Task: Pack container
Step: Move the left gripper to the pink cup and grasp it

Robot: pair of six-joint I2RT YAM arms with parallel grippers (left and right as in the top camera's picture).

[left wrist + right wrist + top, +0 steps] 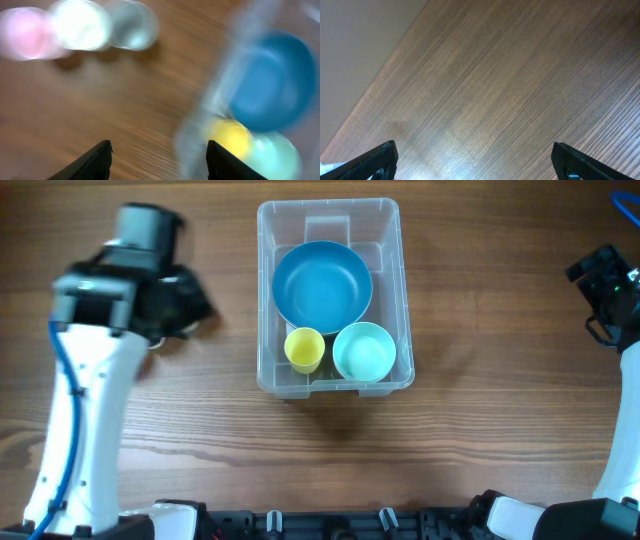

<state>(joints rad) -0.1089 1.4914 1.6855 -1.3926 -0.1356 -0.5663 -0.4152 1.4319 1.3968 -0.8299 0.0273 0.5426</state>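
Observation:
My left gripper should shift to the left in the overhead view and down to close on the pink round thing, as only the white one borders it.
The clear container (pixel 265 300) stands at the table's middle. In it are a blue bowl (pixel 322 285), a yellow cup (pixel 304 348) and a pale teal cup (pixel 364 352). My left gripper (pixel 185 305) is left of the container, apart from it, open and empty. Its blurred wrist view (pixel 159 150) shows the container wall (pixel 220 85), the blue bowl (pixel 272 82), yellow cup (pixel 230 137) and teal cup (pixel 272 155) at the right. My right gripper (pixel 600 280) is at the far right, open and empty over bare wood (pixel 474 150).
The left wrist view shows three blurred round things in a row on the wood at top left: pink (pixel 25 32), white (pixel 80 24) and pale grey (pixel 131 24). They are hidden in the overhead view. The table's edge (pixel 395 65) runs near my right gripper.

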